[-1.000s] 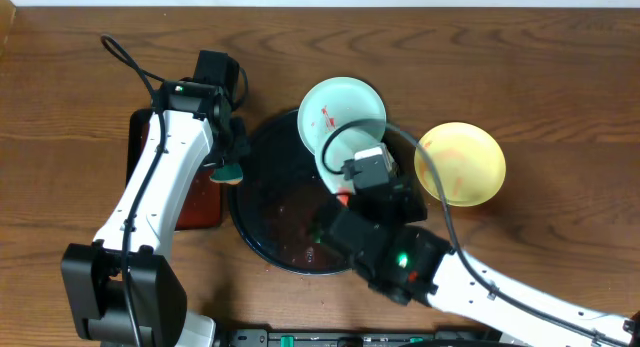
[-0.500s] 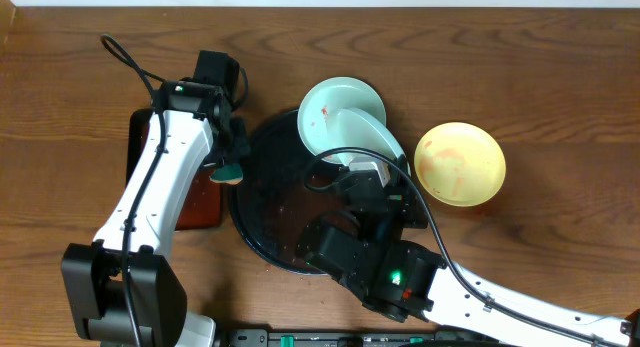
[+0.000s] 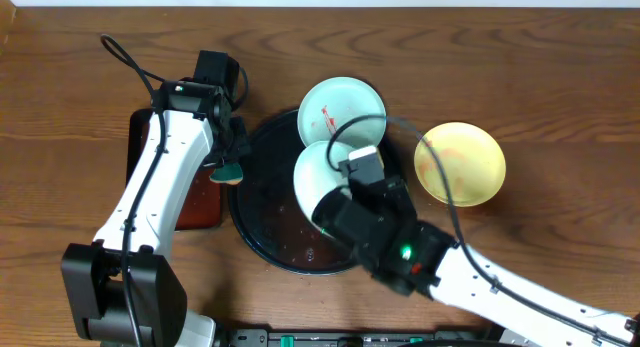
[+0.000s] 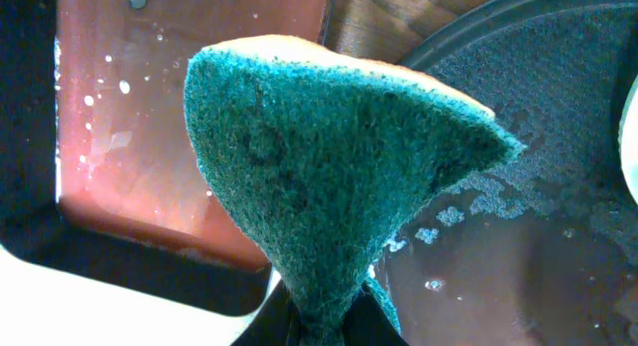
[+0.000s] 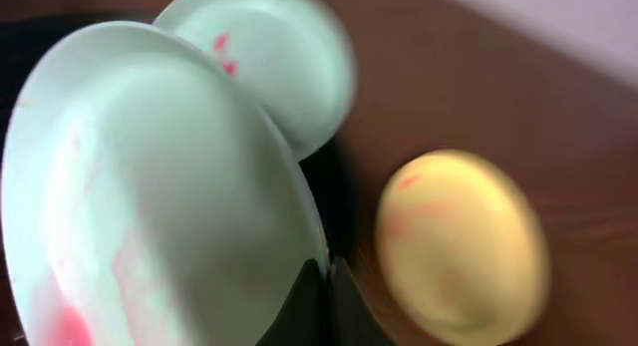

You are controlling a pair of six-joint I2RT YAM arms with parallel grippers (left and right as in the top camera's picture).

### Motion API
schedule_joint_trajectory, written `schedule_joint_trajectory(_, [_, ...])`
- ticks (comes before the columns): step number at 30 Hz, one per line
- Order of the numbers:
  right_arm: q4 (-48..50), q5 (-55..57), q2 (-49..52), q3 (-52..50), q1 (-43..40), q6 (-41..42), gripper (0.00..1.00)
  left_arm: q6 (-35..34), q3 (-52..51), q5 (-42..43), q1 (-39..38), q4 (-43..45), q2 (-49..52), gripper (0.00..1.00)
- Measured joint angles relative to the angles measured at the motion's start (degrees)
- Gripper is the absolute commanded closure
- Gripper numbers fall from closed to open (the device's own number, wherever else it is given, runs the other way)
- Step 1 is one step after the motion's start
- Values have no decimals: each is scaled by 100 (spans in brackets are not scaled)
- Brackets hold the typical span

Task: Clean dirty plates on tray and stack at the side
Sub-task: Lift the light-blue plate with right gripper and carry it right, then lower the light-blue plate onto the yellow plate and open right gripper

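My right gripper swings to the right in the overhead view and lowers its plate onto the yellow plate (image 3: 460,164) (image 5: 462,248) next, since that one already lies clear of the tray.
The large round black tray (image 3: 262,212) sits mid-table, its surface wet. My right gripper (image 5: 324,286) is shut on the rim of a pale blue-green plate (image 3: 318,177) and holds it tilted over the tray; pink smears show on it in the right wrist view (image 5: 150,196). A second blue-green plate (image 3: 342,109) with red streaks rests at the tray's far rim. A pale yellow plate (image 3: 460,164) with faint red smears lies on the table to the right. My left gripper (image 4: 329,321) is shut on a green sponge (image 4: 329,157), held at the tray's left edge (image 3: 229,171).
A smaller rectangular black tray with a reddish inside (image 3: 195,202) lies left of the round tray, partly under my left arm. Brown wooden table (image 3: 520,67) surrounds everything. A white wall edge runs along the far side.
My right gripper has carried the blue-green plate off the far plate's side, to the left and down over the tray's middle. The left arm and sponge have not moved.
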Motion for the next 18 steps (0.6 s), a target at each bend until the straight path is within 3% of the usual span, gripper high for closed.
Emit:
schedule_joint_trajectory(5, [35,-1709,-26,0,-975,94,99,0,0,0,0,-2,0,92])
schedule_joint_trajectory(11, [-330,-3333,-299,0,-2850,57,99,0,0,2,0,-2,0,92])
schedule_joint_trajectory(18, [-957,-3650,-358,0,-4916,-140,99,0,0,0,0,0,0,92])
